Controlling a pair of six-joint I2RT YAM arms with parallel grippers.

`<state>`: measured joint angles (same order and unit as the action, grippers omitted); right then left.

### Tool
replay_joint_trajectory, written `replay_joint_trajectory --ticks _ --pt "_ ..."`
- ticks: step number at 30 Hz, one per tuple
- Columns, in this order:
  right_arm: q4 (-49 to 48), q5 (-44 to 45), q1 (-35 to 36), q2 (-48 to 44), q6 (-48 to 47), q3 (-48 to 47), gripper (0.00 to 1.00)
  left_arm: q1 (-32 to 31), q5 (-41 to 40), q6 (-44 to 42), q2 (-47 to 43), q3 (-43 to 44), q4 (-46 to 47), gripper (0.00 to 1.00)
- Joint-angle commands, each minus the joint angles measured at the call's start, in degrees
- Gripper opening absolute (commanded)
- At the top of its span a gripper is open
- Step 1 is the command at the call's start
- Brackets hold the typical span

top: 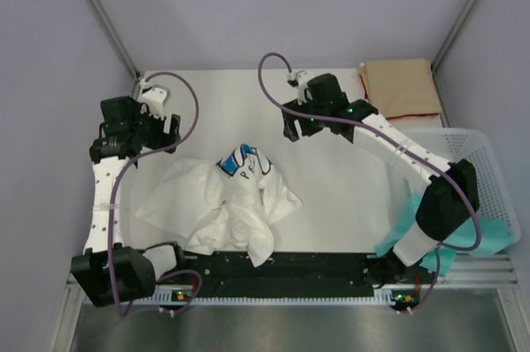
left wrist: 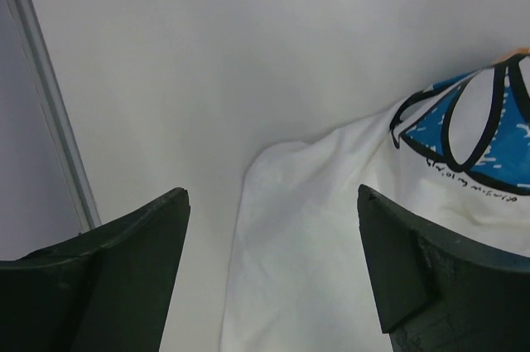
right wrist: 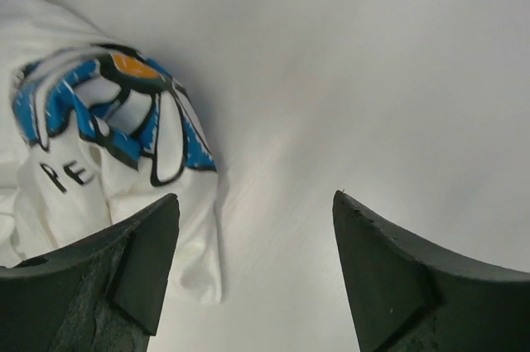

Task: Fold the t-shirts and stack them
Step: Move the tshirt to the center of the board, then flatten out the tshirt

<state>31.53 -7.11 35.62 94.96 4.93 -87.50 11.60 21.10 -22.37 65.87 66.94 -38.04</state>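
The right gripper moves back past the print and down onto the crumpled white shirt's hem next, since it pokes over the table's near edge.
The white t-shirt (top: 225,203) lies crumpled in the middle of the table, its blue daisy print and "PEACE" lettering (top: 244,160) bunched on top. The tan t-shirt with a red edge (top: 401,87) lies folded at the back right corner. My left gripper (top: 168,130) is open and empty above the white shirt's back left edge; the left wrist view shows the cloth (left wrist: 331,244) under its fingers. My right gripper (top: 290,128) is open and empty just to the back right of the print. The right wrist view shows the shirt (right wrist: 99,145) by its left finger (right wrist: 141,261).
A white plastic mesh basket (top: 490,174) stands at the right edge, with a teal cloth (top: 493,236) hanging out at its front. A metal frame post (left wrist: 45,95) runs along the table's left side. Grey walls enclose the table.
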Motion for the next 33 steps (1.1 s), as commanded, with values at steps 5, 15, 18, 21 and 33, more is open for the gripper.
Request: replay_joint_trajectory --ticks 5,15,18,21,33 --pt "-4.4 7.6 19.0 -16.7 3.9 24.7 0.72 0.2 -5.8 -11.7 -0.9 -8.9 -10.5 0.83" --pt "-19.9 -0.8 39.0 -3.0 18.4 33.6 0.71 1.2 -16.9 -19.6 -9.3 -21.8 -14.5 0.82" --pt "-19.4 3.5 39.6 1.1 19.3 31.3 0.47 1.4 -16.4 -20.0 -10.4 -22.9 -16.1 0.83" --pt "-17.7 10.9 39.0 -1.3 20.6 32.0 0.0 1.5 -17.1 -20.9 -11.0 -24.4 -16.5 0.84" --pt "-9.7 23.1 19.6 -33.3 13.3 37.3 0.0 0.3 -7.4 -36.3 -9.5 -30.8 -18.6 0.99"
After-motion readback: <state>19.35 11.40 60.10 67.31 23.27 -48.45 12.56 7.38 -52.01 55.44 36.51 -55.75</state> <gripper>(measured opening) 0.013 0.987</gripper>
